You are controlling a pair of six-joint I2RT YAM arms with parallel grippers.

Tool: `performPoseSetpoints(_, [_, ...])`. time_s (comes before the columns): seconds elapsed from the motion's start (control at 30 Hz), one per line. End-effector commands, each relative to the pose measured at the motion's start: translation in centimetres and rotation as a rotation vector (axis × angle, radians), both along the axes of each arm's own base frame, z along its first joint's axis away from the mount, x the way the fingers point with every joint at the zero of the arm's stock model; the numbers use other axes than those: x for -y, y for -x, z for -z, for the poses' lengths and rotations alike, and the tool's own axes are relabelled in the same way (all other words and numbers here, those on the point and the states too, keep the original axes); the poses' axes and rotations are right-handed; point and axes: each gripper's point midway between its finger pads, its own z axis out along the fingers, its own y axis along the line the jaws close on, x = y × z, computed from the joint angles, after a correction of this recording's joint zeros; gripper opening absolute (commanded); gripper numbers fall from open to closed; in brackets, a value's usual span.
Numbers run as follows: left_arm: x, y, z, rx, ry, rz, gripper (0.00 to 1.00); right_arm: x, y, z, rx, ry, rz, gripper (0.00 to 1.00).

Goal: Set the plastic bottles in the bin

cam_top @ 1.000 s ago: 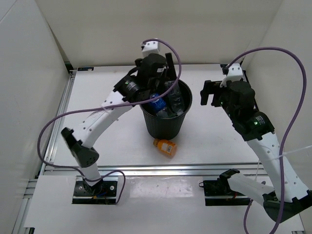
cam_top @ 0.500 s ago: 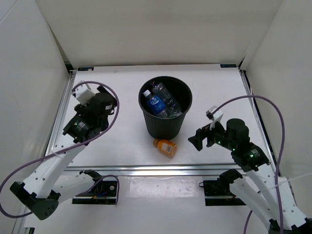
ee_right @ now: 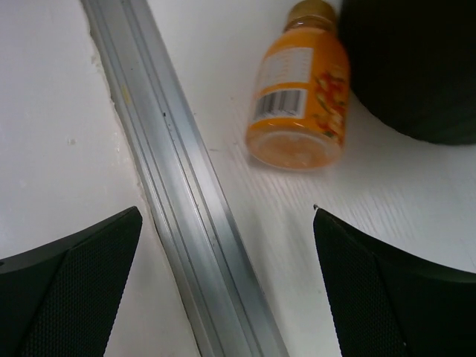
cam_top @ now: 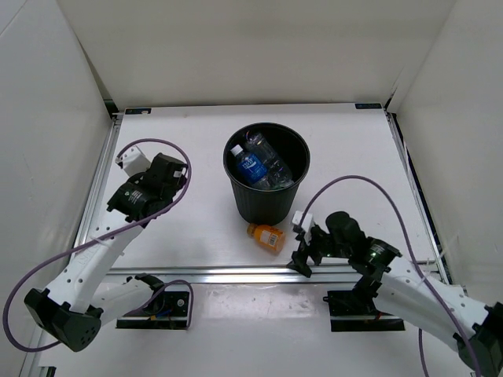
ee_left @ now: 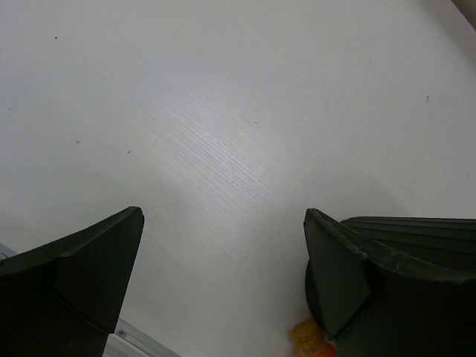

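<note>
The robot's right gripper should next go down and to the left in the top view, astride the orange bottle's base end (cam_top: 276,241) (ee_right: 296,143), since that end faces its open fingers.
The round black bin (cam_top: 262,206) stands mid-table and holds several plastic bottles, among them a blue-labelled one (cam_top: 251,167) and a clear one (cam_top: 273,162). A short orange bottle (cam_top: 266,237) lies on its side just in front of the bin; the right wrist view shows this orange bottle (ee_right: 301,97) lengthwise, cap and label in view, next to the bin's wall (ee_right: 416,67). My right gripper (cam_top: 303,253) hangs open, low, just right of it, nothing between its fingers (ee_right: 227,216). My left gripper (cam_top: 178,181) is open and empty left of the bin, over bare table (ee_left: 223,216).
An aluminium rail (ee_right: 186,223) runs along the table's near edge, right under my right gripper. White walls close the table in at the back and on both sides. In the left wrist view the bin's ribbed wall (ee_left: 424,234) shows at the right, and a bit of the orange bottle (ee_left: 307,336).
My left arm has drawn back from over the bin to the table's left side. My right arm has dropped and swung in toward the orange bottle at the near edge. Both grippers stayed open.
</note>
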Motion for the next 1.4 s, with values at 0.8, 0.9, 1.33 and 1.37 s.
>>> performPoseSetpoints(0.8, [-0.3,2.5,1.1,-0.134,-0.013,0.069,1.00,-7.7,-8.8,1.1,0.059,-0.015,0.175,1.00])
performPoseSetpoints(0.9, [-0.3,2.5,1.1,-0.137,-0.019,0.074,1.00,-7.3,-9.2,1.9,0.018,-0.012,0.183,1.00])
performPoseSetpoints(1.33, [-0.8,2.7,1.1,-0.141,-0.044,0.068,1.00,-7.6,-8.2,4.0,-0.098,0.011,0.114,0.71])
performPoseSetpoints(1.37, [-0.8,2.7,1.1,-0.141,-0.044,0.068,1.00,-7.6,-8.2,4.0,-0.098,0.011,0.114,0.67])
